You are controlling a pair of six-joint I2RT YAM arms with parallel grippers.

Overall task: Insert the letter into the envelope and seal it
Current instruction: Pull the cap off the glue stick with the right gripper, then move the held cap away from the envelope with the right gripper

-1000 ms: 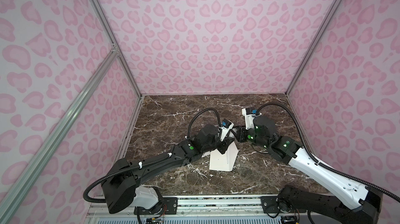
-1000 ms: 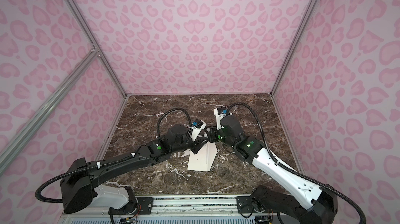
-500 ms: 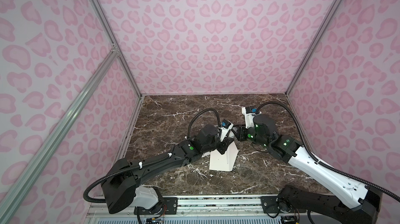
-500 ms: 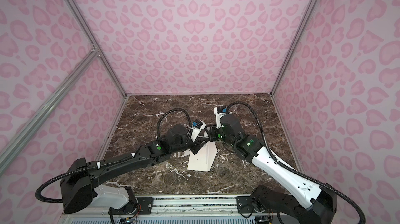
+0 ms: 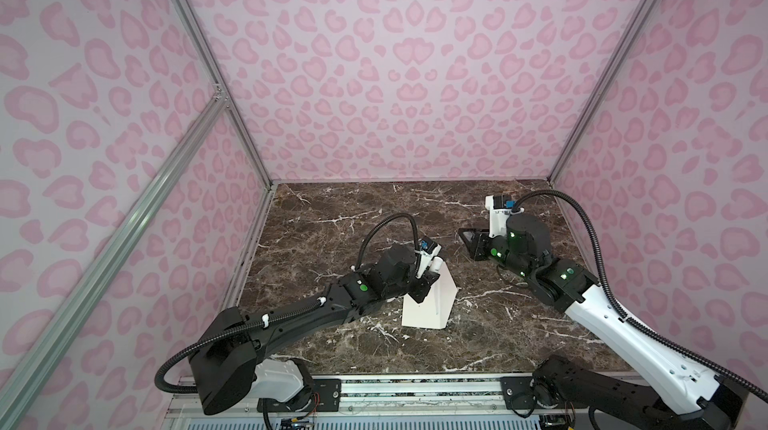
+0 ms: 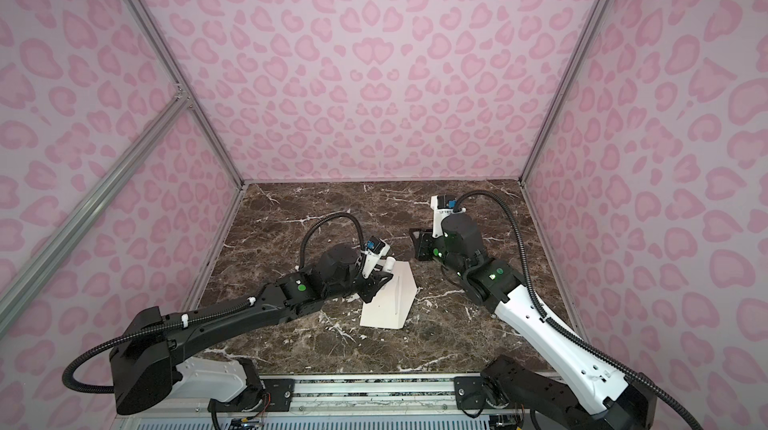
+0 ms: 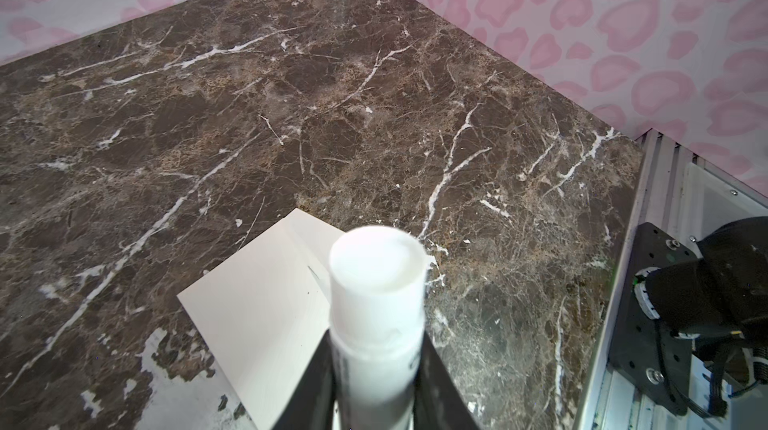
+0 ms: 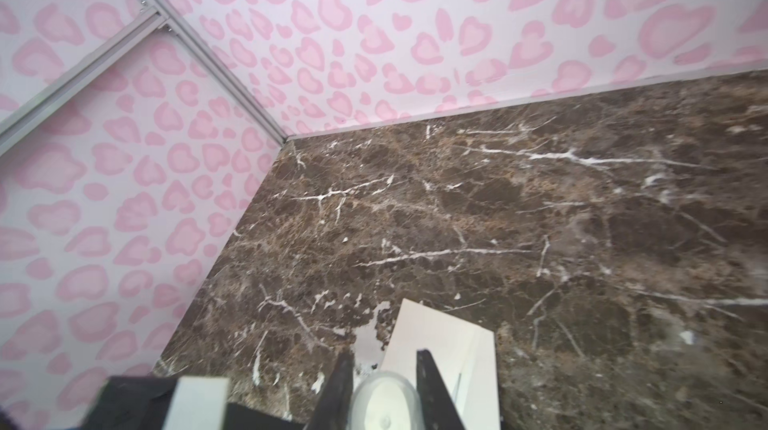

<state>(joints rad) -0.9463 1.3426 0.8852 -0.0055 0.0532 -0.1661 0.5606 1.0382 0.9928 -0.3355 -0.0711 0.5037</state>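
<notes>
My right gripper is above the bare marble [image 5: 473,281] beside the envelope's pointed side. It should tilt and go down to that clear spot next to release the cap.
The cream envelope [image 5: 432,307] [image 6: 388,303] lies flat on the marble table near the middle, its pointed side facing right. The letter is out of view. My left gripper [image 5: 428,278] [image 6: 380,272] [image 7: 376,340] hovers over the envelope's far end, shut on a white cylindrical stick [image 7: 376,282] whose open end points up. My right gripper [image 5: 466,237] [image 6: 415,237] [image 8: 384,363] is off to the right and behind the envelope, apart from it, shut on a small translucent cap [image 8: 384,401]. In the right wrist view the envelope [image 8: 436,336] shows just beyond the fingers.
Pink-patterned walls close in the dark marble table [image 5: 332,241] on three sides. A metal rail [image 5: 415,386] with both arm bases runs along the front edge. The right arm's base [image 7: 706,282] shows in the left wrist view.
My right gripper has drawn back and to the right, away from the left gripper and the stick, carrying the cap. The left arm has drawn a little to the left and front, and the envelope has stayed put.
</notes>
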